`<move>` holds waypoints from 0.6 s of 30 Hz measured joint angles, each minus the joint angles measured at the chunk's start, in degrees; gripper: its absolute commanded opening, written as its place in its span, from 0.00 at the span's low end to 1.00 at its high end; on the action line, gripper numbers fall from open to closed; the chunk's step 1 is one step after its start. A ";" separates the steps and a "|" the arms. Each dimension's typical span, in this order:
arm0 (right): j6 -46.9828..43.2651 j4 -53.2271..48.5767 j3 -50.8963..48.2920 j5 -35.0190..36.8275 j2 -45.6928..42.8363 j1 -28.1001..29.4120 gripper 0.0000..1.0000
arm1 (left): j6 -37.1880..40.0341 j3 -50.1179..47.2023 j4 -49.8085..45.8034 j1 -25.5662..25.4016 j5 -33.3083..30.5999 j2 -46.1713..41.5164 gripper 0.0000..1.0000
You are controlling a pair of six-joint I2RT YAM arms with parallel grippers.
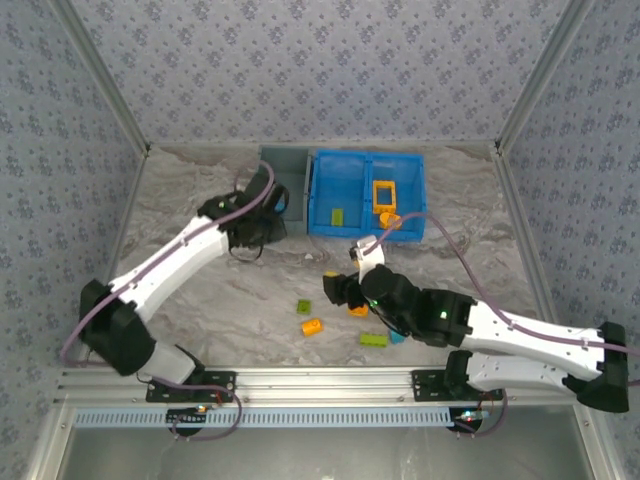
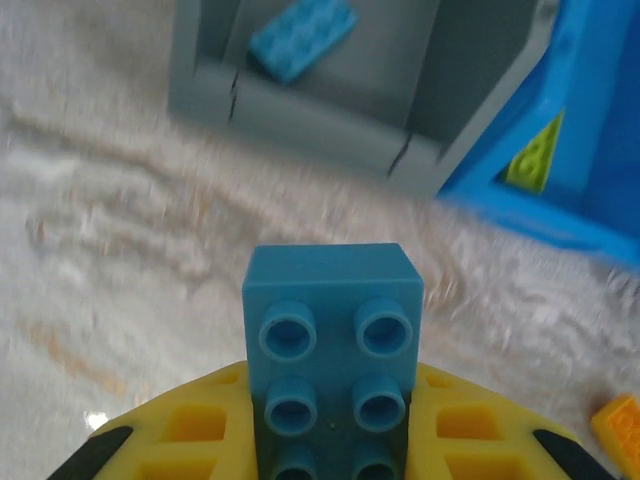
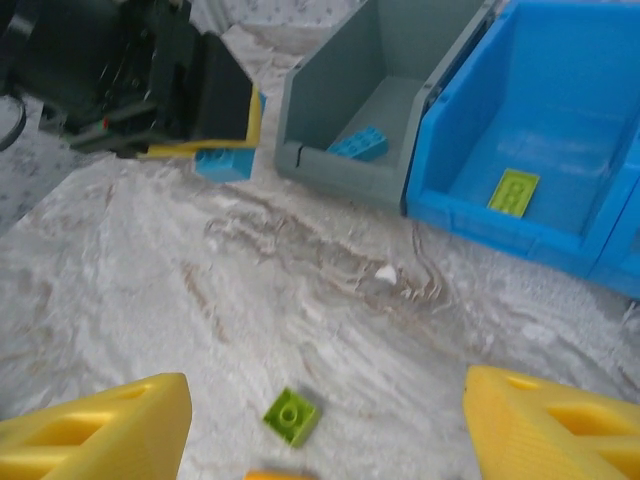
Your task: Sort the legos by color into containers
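My left gripper moves outward and down next. It then releases the blue lego over the grey container's bottom, since that lies outward of the gripper and below it.
My left gripper (image 2: pixel 333 425) is shut on a blue lego (image 2: pixel 333 330), held well above the table in front of the grey container (image 2: pixel 320 130), where another blue lego (image 2: pixel 302 38) lies. From above, the left gripper (image 1: pixel 255 230) sits at the grey bin's (image 1: pixel 298 185) near left corner. My right gripper (image 3: pixel 325 425) hangs open over a small lime lego (image 3: pixel 291 415), with nothing between its fingers. The blue container (image 1: pixel 330 180) has a lime lego (image 1: pixel 338 216) in its left compartment and an orange frame (image 1: pixel 385 192) in the right one.
Loose legos lie near the right gripper (image 1: pixel 340 290): a lime one (image 1: pixel 303 306), an orange one (image 1: pixel 312 326), and a lime one (image 1: pixel 373 340). The right wrist view also takes in the left gripper (image 3: pixel 150 90) and the blue bin's wall (image 3: pixel 500 225).
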 measured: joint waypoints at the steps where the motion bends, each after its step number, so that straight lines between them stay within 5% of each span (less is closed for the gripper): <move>1: -0.44 0.83 0.83 0.09 1.38 -0.66 0.75 | 2.16 3.32 -0.33 1.07 0.22 3.10 0.19; 12: -1.60 3.76 4.42 -0.07 5.09 -2.54 0.75 | 13.97 26.75 -2.34 8.90 4.35 32.96 0.18; 18: -1.01 3.69 3.58 -0.20 3.50 -2.78 0.75 | 15.76 29.05 -3.32 9.84 6.67 37.75 0.42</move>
